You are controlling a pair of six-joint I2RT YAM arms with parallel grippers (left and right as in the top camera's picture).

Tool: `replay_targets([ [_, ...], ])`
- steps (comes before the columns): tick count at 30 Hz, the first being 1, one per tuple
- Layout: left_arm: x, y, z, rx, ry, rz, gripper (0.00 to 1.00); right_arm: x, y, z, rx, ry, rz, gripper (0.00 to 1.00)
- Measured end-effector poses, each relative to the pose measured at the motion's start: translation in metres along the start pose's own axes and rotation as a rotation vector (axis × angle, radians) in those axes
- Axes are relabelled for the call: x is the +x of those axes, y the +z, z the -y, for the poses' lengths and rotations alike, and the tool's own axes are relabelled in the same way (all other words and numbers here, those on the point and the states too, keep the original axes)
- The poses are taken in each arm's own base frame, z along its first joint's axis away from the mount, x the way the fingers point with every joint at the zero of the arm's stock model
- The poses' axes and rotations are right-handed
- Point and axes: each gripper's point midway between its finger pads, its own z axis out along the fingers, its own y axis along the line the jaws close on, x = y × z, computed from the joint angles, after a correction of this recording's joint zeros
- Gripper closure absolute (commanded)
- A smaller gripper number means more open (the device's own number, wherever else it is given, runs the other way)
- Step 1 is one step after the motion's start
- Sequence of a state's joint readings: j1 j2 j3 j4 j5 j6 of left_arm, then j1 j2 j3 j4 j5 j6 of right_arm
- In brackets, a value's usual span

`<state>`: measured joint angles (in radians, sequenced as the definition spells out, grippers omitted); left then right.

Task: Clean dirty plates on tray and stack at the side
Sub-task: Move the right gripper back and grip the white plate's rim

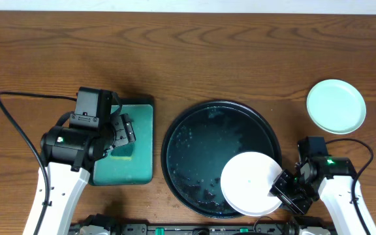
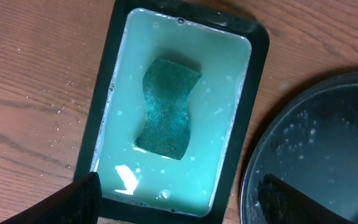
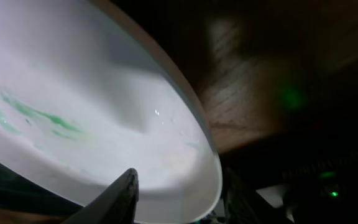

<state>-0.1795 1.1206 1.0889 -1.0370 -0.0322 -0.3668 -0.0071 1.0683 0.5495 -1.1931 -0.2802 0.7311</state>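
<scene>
The robot should lower its left gripper into the soapy water with its open fingers on both sides of the sponge's narrow middle [image 2: 168, 109], because the white plate still has teal smears on it.
The large black tray [image 1: 198, 147] lies at the table's middle, wet with droplets; its rim also shows in the left wrist view [image 2: 328, 143]. A white plate [image 1: 250, 183] sits tilted over the tray's lower right rim. My right gripper [image 1: 284, 189] is closing on its right edge. In the right wrist view the plate [image 3: 104, 93] shows teal smears, with my fingers [image 3: 179, 199] on either side of its rim. A mint-green plate [image 1: 336, 106] rests on the table at the right. My left gripper [image 1: 119, 134] is open and empty above the sponge tray.
A green rectangular tray [image 1: 142, 130] of soapy water stands left of the black tray and holds a dark green sponge [image 2: 168, 109]. Its black rim [image 2: 257, 50] lies close to the black tray. A cable [image 1: 18, 124] runs along the left arm.
</scene>
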Motion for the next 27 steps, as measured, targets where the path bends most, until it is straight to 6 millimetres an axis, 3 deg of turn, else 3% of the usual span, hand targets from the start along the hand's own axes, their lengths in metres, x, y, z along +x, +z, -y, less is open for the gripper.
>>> replay_targets([
  [4,0.0,0.0,0.0,0.0,0.0,0.0,0.19,-0.004,0.001,-0.004,-0.016,-0.003,0.017,0.67],
  [6,0.0,0.0,0.0,0.0,0.0,0.001,0.19,-0.006,0.001,-0.004,-0.016,-0.004,0.023,0.73],
  [10,0.0,0.0,0.0,0.0,0.001,0.0,0.19,-0.009,0.001,0.0,0.004,0.001,0.041,0.71],
  [15,0.0,0.0,0.0,0.0,0.001,0.0,0.19,-0.012,0.006,0.004,0.019,0.001,0.056,0.76],
  [17,0.0,0.0,0.0,0.0,0.001,0.0,0.19,-0.012,0.009,0.005,0.023,0.002,0.056,0.8],
  [19,0.0,0.0,0.0,0.0,0.001,0.0,0.19,-0.013,0.01,0.006,0.022,0.0,0.059,0.98],
  [27,0.0,0.0,0.0,0.0,0.001,0.001,0.19,-0.018,0.009,0.002,0.008,-0.004,0.081,0.99],
])
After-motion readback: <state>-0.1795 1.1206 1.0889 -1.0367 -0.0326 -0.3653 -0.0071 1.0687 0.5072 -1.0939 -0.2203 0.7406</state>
